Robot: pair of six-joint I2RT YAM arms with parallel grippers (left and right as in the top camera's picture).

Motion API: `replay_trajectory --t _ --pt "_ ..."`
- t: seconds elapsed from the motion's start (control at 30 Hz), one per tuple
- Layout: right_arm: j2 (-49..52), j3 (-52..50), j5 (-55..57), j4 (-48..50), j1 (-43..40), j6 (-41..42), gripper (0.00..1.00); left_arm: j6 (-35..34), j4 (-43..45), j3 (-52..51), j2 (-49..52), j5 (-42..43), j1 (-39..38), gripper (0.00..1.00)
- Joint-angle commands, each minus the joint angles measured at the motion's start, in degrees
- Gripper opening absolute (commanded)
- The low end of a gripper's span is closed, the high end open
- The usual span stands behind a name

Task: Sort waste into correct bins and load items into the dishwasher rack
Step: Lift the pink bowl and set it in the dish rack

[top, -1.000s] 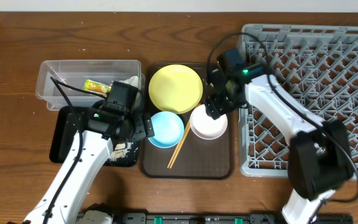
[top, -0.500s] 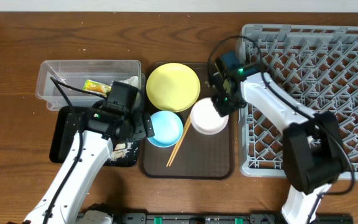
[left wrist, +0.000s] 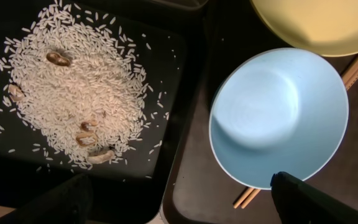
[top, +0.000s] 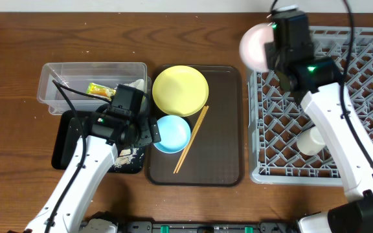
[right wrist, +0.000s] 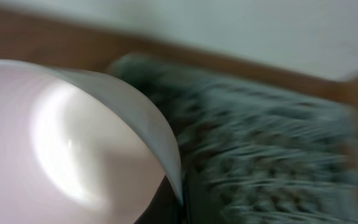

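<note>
The pink bowl overhangs the rack's edge. My right gripper will turn next, swing it over the rack and lower it into the rack's far corner nearest the brown tray (right wrist: 161, 88).
My right gripper (top: 272, 53) is shut on the rim of the pink bowl (top: 254, 46) and holds it tilted in the air over the far left corner of the grey dishwasher rack (top: 348, 97). The right wrist view is blurred; the pink bowl (right wrist: 61, 143) fills its left side and the rack (right wrist: 272, 155) lies behind. My left gripper (left wrist: 179, 211) is open, low over the edge between the black tray (left wrist: 17, 180) of rice (left wrist: 73, 87) and the light-blue bowl (left wrist: 278, 115). The yellow-green plate (top: 180, 90) and chopsticks (top: 192, 139) lie on the brown tray (top: 228, 142).
A small white cup (top: 311, 140) stands in the rack. The clear tub (top: 63, 72) at the far left holds a yellow-green wrapper (top: 99, 89) and a white tissue (top: 139, 86). The black tray (top: 65, 139) sits in front of it.
My right gripper shut on the pink bowl's rim and carried it up off the brown tray to above the rack's far left corner. The chopsticks shifted a little. The left arm has not moved.
</note>
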Motion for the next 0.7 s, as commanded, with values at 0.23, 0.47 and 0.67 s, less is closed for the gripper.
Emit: replay_trajectory --t 0.23,0.47,0.67 --pt "10.7 0.3 35.2 15.8 -4.1 -4.5 0.01 -0.1 0.0 -0.7 -0.2 -1.3 0.2 0.94" --pt "19.8 0.3 34.7 20.5 -3.5 -6.8 0.01 -0.1 0.1 -0.7 -0.2 -1.3 0.2 0.94" --pt "25.0 0.3 33.2 19.6 -1.3 -6.8 0.01 -0.1 0.2 -0.7 -0.2 -1.3 0.2 0.94"
